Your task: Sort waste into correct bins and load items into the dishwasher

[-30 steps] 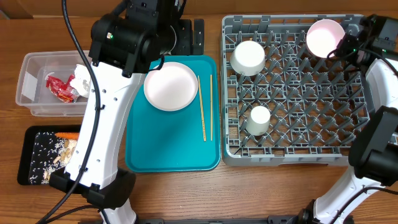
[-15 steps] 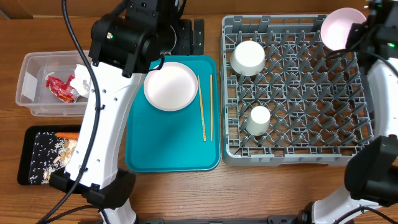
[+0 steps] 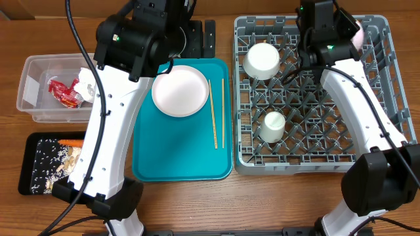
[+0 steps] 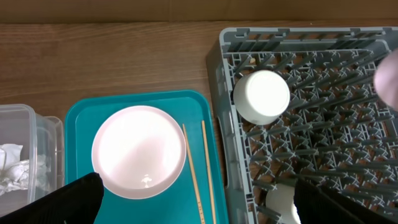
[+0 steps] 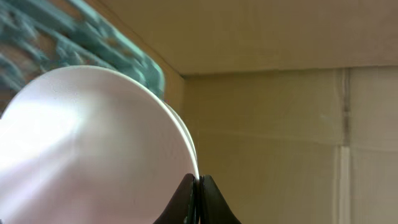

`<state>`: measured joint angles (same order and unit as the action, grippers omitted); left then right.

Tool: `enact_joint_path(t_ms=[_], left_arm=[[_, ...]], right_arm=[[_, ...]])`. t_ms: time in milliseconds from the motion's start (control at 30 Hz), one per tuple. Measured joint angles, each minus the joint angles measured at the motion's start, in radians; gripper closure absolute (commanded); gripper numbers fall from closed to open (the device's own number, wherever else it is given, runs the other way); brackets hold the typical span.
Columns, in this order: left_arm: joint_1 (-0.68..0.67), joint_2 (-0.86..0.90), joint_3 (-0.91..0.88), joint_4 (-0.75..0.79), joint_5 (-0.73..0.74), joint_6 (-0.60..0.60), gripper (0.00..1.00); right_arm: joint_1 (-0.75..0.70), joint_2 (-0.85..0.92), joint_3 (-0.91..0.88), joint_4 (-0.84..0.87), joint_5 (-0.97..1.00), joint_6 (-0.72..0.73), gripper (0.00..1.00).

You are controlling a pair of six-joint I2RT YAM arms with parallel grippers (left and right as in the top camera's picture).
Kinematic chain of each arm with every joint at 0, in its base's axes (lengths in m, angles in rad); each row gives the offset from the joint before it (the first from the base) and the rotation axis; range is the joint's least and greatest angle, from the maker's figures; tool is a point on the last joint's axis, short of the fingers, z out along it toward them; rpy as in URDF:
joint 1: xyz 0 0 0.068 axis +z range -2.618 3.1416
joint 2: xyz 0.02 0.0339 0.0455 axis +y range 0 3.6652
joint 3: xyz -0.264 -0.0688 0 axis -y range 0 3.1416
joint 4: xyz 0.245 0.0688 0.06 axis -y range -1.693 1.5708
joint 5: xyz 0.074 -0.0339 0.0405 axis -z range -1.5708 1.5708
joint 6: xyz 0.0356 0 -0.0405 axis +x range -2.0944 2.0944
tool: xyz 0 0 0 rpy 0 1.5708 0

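I need to lower my right gripper to the free pegs of the rack beside the upturned bowl, which are below it and to its left in the overhead view, and let go of the pink bowl's rim there.
My right gripper (image 5: pixel 199 182) is shut on the rim of the pale pink bowl (image 5: pixel 93 143). From overhead only an edge of that pink bowl shows, beside the right wrist over the back of the grey dish rack (image 3: pixel 302 164). An upturned whitish bowl (image 3: pixel 262 60) and a small white cup (image 3: pixel 272 124) sit in the rack. My left gripper (image 4: pixel 196 186) hangs open above the teal tray (image 3: pixel 177 157), which holds another whitish bowl (image 3: pixel 180 90) and the chopsticks (image 3: pixel 216 111).
At the left, a clear tub (image 3: pixel 33 105) holds a red wrapper (image 3: pixel 63 92) and crumpled paper (image 3: pixel 85 82). Nearer the front, a black tray (image 3: pixel 26 177) carries a carrot (image 3: pixel 72 142) and beige scraps (image 3: pixel 62 160). The left arm hides part of both.
The right arm has swung from the rack's right edge to over its back middle, taking the pink bowl along and turning it on edge. The left arm has not moved.
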<state>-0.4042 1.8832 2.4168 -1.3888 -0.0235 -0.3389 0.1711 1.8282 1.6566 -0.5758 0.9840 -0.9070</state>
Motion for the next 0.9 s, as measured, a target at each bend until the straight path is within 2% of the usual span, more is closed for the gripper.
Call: enact_joint_path(t_ms=[267, 533, 767, 900], left_arm=[[0.0, 0.0, 0.0, 0.0, 0.0, 0.0, 0.0], [0.0, 0.0, 0.0, 0.0, 0.0, 0.0, 0.0], [0.0, 0.0, 0.0, 0.0, 0.0, 0.0, 0.0], [0.0, 0.0, 0.0, 0.0, 0.0, 0.0, 0.0]], right_arm=[[-0.01, 0.024, -0.001, -0.033, 0.107, -0.083, 0.96], [-0.002, 0.147, -0.006, -0.053, 0.162, -0.191, 0.96], [0.061, 0.243, -0.015, 0.082, 0.203, -0.346, 0.96], [0.087, 0.267, -0.015, 0.103, 0.21, -0.4, 0.96]])
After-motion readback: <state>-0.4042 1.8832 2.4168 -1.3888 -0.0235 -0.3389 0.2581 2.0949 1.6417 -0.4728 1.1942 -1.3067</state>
